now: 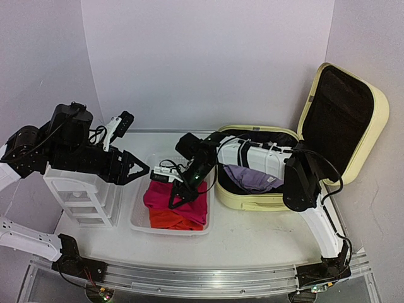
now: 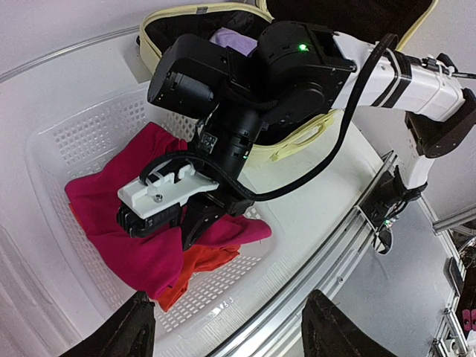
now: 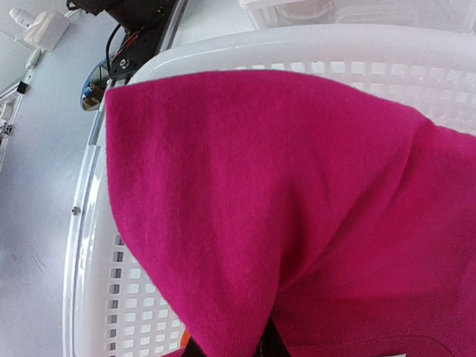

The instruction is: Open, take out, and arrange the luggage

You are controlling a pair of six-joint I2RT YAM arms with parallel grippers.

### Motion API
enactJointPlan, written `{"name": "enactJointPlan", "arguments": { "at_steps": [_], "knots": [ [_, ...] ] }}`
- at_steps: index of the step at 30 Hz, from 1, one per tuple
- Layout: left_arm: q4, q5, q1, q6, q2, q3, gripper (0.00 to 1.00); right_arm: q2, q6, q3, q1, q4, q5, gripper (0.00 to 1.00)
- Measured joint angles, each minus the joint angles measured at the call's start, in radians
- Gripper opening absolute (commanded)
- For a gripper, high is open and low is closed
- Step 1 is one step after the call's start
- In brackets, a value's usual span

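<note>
The robot's right hand has to go back and down to the basket's near side, then let go of the magenta garment (image 1: 164, 194) there.
The pale yellow luggage (image 1: 252, 201) stands open at the right, its black-lined lid (image 1: 344, 113) leaning back. A lilac garment (image 1: 252, 178) lies inside. My right gripper (image 1: 177, 197) reaches left into the white mesh basket (image 1: 140, 214) and is shut on a magenta garment (image 1: 164, 194) lying over an orange one (image 1: 170, 219). In the right wrist view the magenta cloth (image 3: 260, 186) fills the frame and hides most of the gripper (image 3: 230, 349). My left gripper (image 1: 136, 169) is open and empty, above the basket's left edge; in its own view (image 2: 234, 335) it looks down on the right gripper (image 2: 190, 223).
A white plastic drawer organizer (image 1: 82, 196) stands left of the basket, under my left arm. A metal rail (image 1: 208, 274) runs along the near table edge. White walls close in the back and sides.
</note>
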Motion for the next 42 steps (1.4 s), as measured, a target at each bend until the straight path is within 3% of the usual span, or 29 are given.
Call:
{"name": "enactJointPlan", "arguments": {
  "at_steps": [7,10,16,18,21,30,32,34,35,42],
  "knots": [
    [0.0,0.0,0.0,-0.003,0.001,0.0,0.69,0.006,-0.039,-0.018,0.025,-0.011,0.006,0.01],
    [0.0,0.0,0.0,-0.003,0.003,0.0,0.69,0.006,-0.043,-0.035,0.03,-0.01,0.016,0.33],
    [0.002,0.0,0.0,-0.003,0.006,-0.011,0.7,0.017,0.029,-0.075,0.042,0.006,-0.017,0.63],
    [0.0,0.0,0.0,-0.003,0.01,-0.011,0.7,0.017,0.087,-0.09,0.044,0.021,-0.039,0.79],
    [0.001,-0.001,0.0,-0.002,0.014,-0.011,0.71,0.014,0.17,-0.103,0.047,0.048,-0.04,0.83],
    [0.002,-0.008,0.0,0.021,0.046,-0.011,0.72,-0.148,0.407,-0.233,0.046,0.109,0.182,0.73],
    [0.001,-0.008,0.0,0.025,0.058,-0.011,0.72,-0.187,0.455,-0.244,0.046,0.129,0.203,0.61],
    [0.001,-0.008,0.0,0.028,0.069,-0.011,0.72,-0.214,0.501,-0.254,0.044,0.153,0.207,0.33],
    [0.002,-0.008,0.0,0.029,0.074,-0.011,0.72,-0.222,0.523,-0.259,0.044,0.164,0.203,0.24],
    [0.003,-0.008,0.0,0.039,0.082,-0.011,0.72,-0.198,0.676,-0.29,0.051,0.26,0.061,0.11]
  ]
}}
